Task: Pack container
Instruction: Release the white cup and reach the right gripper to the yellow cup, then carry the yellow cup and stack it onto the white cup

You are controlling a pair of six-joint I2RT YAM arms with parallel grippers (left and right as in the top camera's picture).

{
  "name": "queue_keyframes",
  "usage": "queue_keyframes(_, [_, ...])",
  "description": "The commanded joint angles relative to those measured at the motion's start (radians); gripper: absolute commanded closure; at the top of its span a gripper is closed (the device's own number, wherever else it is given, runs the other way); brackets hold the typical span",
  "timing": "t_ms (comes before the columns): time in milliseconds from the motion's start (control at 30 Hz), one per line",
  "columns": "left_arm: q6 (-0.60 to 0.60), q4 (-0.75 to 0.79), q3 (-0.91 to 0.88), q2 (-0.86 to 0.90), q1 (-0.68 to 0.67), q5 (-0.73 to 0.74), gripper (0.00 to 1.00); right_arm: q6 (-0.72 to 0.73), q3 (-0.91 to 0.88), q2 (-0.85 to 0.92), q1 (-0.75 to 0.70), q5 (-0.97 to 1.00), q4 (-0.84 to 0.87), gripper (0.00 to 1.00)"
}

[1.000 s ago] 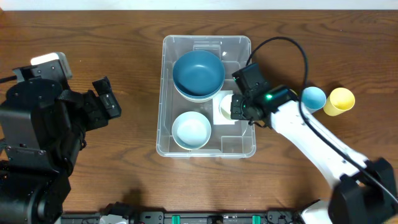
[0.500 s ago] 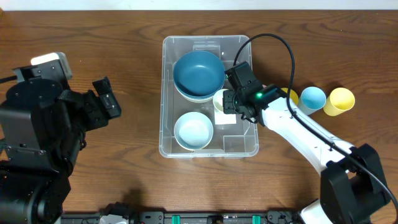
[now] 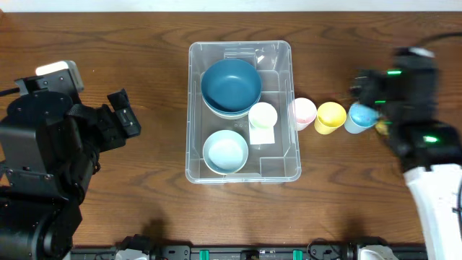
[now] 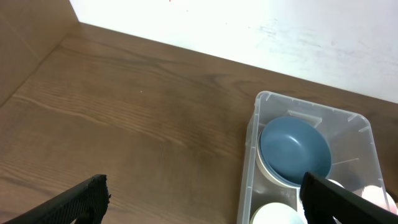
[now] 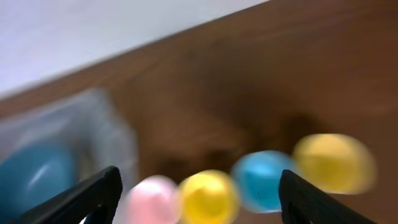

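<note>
The robot's right gripper needs to go down next, toward the right in the wrist view, onto the yellow cup's outer rim (image 5: 358, 163), because that cup stands below it, past the blue cup.
The container (image 3: 193, 108) is a large clear bin in the middle of the table. Inside it are a dark blue bowl (image 3: 231, 85), a light blue bowl (image 3: 225, 150) and a pale cup (image 3: 263, 115) standing on the white label. My right gripper (image 3: 369, 90) is open and empty, blurred, hovering above a row of cups to the right of the bin. In the right wrist view its jaws (image 5: 199, 182) frame a pink cup (image 5: 152, 199), a yellow cup (image 5: 208, 198) and a blue cup (image 5: 264, 180). My left gripper (image 3: 123, 112) is open and empty, well left of the bin (image 4: 252, 162).
On the table right of the bin stand a pink cup (image 3: 302, 112), a yellow cup (image 3: 330, 115) and a blue cup (image 3: 360, 115). A second yellow cup (image 5: 333, 163) lies partly under the right arm. The left arm's bulk (image 3: 43, 159) fills the left side.
My right gripper has opened, left the pale cup standing in the container and pulled back to the right above the row of cups. The left arm has not moved.
</note>
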Motion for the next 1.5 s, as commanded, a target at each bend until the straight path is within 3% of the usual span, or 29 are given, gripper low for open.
queue_keyframes(0, [0.002,0.000,-0.002,-0.001,0.003,-0.012,0.02,-0.006,-0.004,0.030,-0.211,-0.042,-0.031,0.18])
queue_keyframes(133, [0.002,0.000,-0.002,-0.001,0.003,-0.012,0.02,-0.006,-0.005,0.122,-0.406,-0.176,-0.041,0.18])
queue_keyframes(233, [0.002,0.000,-0.002,-0.001,0.003,-0.012,0.02,-0.006,-0.005,0.216,-0.472,-0.243,-0.042,0.18])
queue_keyframes(533, [0.002,0.000,-0.002,-0.001,0.003,-0.012,0.02,-0.006,-0.005,0.519,-0.493,-0.280,-0.053,0.15])
queue_keyframes(767, [0.002,0.000,-0.002,-0.001,0.003,-0.012,0.02,-0.044,-0.005,0.650,-0.493,-0.303,-0.032,0.13])
queue_keyframes(833, [0.002,0.000,-0.002,-0.001,0.003,-0.012,0.02,-0.044,-0.005,0.658,-0.493,-0.305,-0.033,0.21])
queue_keyframes(900, [0.002,0.000,-0.002,-0.001,0.003,-0.012,0.02,-0.044,-0.005,0.657,-0.493,-0.301,-0.032,0.45])
queue_keyframes(967, [0.002,0.000,-0.002,-0.001,0.003,-0.012,0.02,-0.043,-0.005,0.656,-0.496,-0.301,-0.032,0.60])
queue_keyframes(1033, [0.002,0.000,-0.002,-0.001,0.003,-0.012,0.02,-0.039,-0.005,0.652,-0.501,-0.301,-0.034,0.90])
queue_keyframes(1067, [0.002,0.000,-0.002,-0.001,0.003,-0.012,0.02,-0.040,-0.005,0.648,-0.501,-0.301,-0.034,0.95])
queue_keyframes(1233, [0.002,0.000,-0.002,-0.001,0.003,-0.012,0.02,-0.003,-0.002,0.527,-0.489,-0.301,-0.077,0.98])
queue_keyframes(1467, [0.002,0.000,-0.002,-0.001,0.003,-0.012,0.02,-0.003,0.039,0.082,-0.353,-0.314,-0.102,0.99])
